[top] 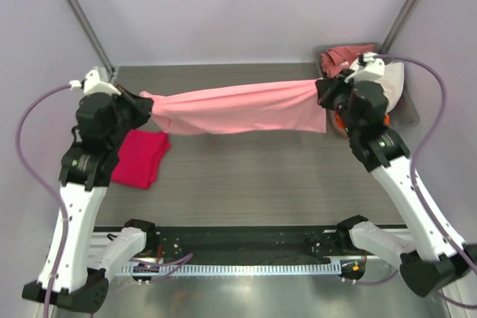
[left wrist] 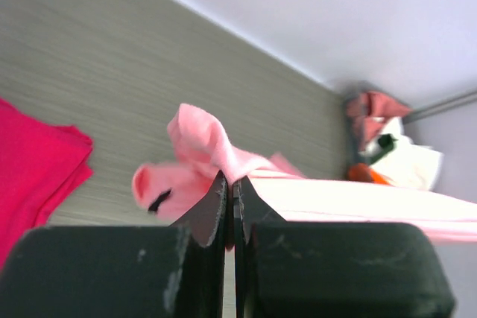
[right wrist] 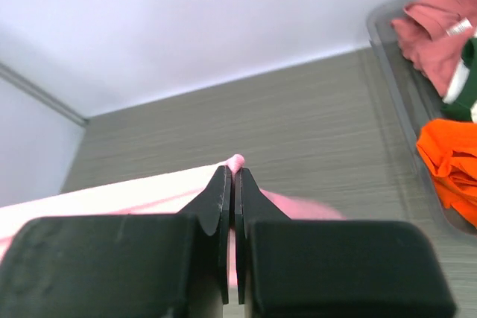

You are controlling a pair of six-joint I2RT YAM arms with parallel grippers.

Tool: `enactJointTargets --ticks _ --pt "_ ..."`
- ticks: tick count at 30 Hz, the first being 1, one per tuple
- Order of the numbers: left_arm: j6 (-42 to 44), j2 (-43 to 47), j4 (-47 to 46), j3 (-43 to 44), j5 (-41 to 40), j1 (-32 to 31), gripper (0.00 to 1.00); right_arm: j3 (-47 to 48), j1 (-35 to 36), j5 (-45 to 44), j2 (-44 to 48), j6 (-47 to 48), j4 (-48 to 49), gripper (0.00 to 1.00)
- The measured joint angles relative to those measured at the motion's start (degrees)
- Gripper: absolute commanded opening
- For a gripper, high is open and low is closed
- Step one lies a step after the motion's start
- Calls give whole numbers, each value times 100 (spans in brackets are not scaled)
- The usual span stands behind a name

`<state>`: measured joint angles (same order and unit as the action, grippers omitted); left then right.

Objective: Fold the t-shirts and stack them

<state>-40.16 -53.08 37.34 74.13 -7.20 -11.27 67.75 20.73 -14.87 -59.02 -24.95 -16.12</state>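
I need to lower my right gripper's end of the pink t-shirt onto the bare tabletop [right wrist: 343, 161] beside the tray next and release it, because the shirt hangs in the air.
A light pink t-shirt [top: 238, 108] hangs stretched in the air across the back of the table between both grippers. My left gripper [top: 146, 107] is shut on its left end, which bunches above the jaws in the left wrist view [left wrist: 197, 147]. My right gripper [top: 325, 93] is shut on its right end, a small pink tip showing in the right wrist view [right wrist: 236, 161]. A folded magenta-red t-shirt [top: 140, 156] lies flat on the table at the left, below the left gripper. More shirts sit in a tray: dusty rose [top: 343, 57], orange [right wrist: 451, 161], white with dark trim [right wrist: 466, 72].
A grey tray [top: 406, 113] at the back right corner holds the pile of unfolded shirts. The grey wood-grain table [top: 253, 176] is walled at the back and sides. The arm bases and a black rail run along the near edge [top: 246, 247].
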Motion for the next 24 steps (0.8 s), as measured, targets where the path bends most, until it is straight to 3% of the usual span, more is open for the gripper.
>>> enactJointTargets --ticks 4,9,12,17,18,19,20,22,23,24 --pt "13 667 382 420 264 -2 0 -212 13 387 999 -9 -267 1" --pt "-4 782 564 800 433 -2 0 -122 17 616 1419 -50 -651 1" --pt "-11 295 503 767 442 -2 0 -11 15 444 1095 -59 -693 1" --pt "20 -1419 35 820 308 0 0 286 0 -216 -400 -50 -616 1" --pt "26 -1858 -131 835 254 4 0 378 -2 -341 -813 -50 -516 5" --pt "35 -2273 -273 855 203 13 0 455 -11 -420 -1274 -55 -367 15" --pt "39 -2719 -444 894 162 22 0 518 -20 -459 -1751 -83 -247 47" --pt "79 -3611 -706 994 105 59 59 706 -33 -529 -2675 -116 -164 71" --pt "83 -3980 -678 1115 94 72 74 852 -35 -531 -3117 -166 -129 83" --pt "59 -4374 -651 1325 83 92 85 999 -35 -542 -3528 -208 -114 84"
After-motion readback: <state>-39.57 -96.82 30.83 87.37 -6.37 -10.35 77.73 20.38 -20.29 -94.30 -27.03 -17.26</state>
